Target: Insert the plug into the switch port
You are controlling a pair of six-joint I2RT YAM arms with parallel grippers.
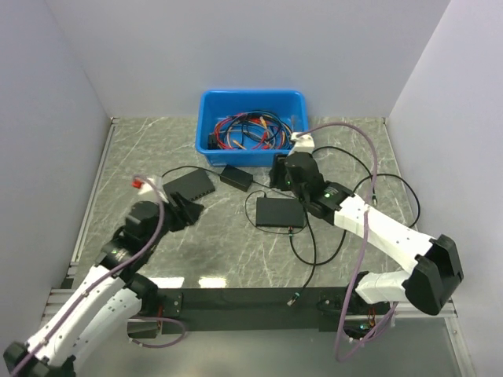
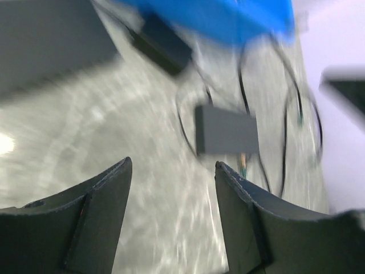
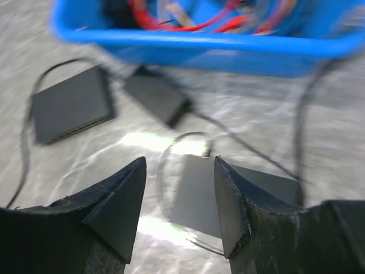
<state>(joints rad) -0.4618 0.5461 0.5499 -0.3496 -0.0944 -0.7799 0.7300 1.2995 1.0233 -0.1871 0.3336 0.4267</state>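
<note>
The loose plug by the table's near edge lies back and to my left gripper's right in the top view, so I need to swing that gripper across to it.
The switch [image 1: 280,212] is a flat black box lying mid-table. It also shows in the left wrist view [image 2: 225,130] and below my right fingers [image 3: 197,194]. A thin black cable loops to its far edge and ends in the small plug [image 3: 209,149]. The view is blurred, so I cannot tell whether the plug sits in a port. My right gripper [image 1: 280,174] [image 3: 179,160] hovers over the switch's far side, open and empty. My left gripper [image 1: 185,209] [image 2: 174,162] hangs over bare table left of the switch, also open and empty.
A second flat black box [image 1: 189,184] lies to the left, close to my left gripper. A black brick adapter [image 1: 236,176] sits between the boxes. The blue bin [image 1: 206,118] of red and blue cables stands at the back. Black cable loops [image 1: 314,251] trail right of the switch.
</note>
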